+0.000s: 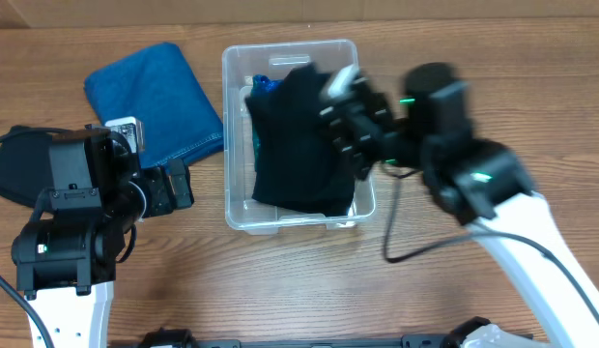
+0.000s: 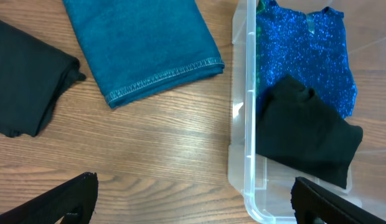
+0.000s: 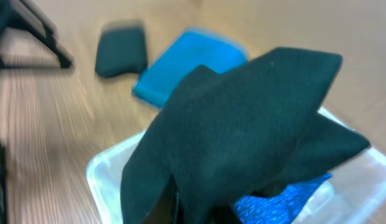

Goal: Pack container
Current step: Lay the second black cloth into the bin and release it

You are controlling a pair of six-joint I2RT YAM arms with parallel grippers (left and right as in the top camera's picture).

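Note:
The blue glittery cloth fills the container's far part. My right gripper needs to lower the black cloth inward next, to the left in the overhead view, over the container's near part.
The clear plastic container (image 1: 228,135) stands at the table's middle. A blue glittery cloth (image 2: 305,56) lies in its far part. My right gripper (image 1: 346,111) hangs over the container's right side, shut on a black cloth (image 1: 299,145) that drapes down into it. In the right wrist view the black cloth (image 3: 243,124) covers the fingers, with the container rim (image 3: 103,174) below. My left gripper (image 2: 193,202) is open and empty, well above the table, to the left of the container.
A folded blue towel (image 1: 155,97) lies left of the container. Another black cloth (image 1: 14,174) lies at the far left, behind my left arm. Both also show in the left wrist view, the towel (image 2: 143,50) and the black cloth (image 2: 25,81).

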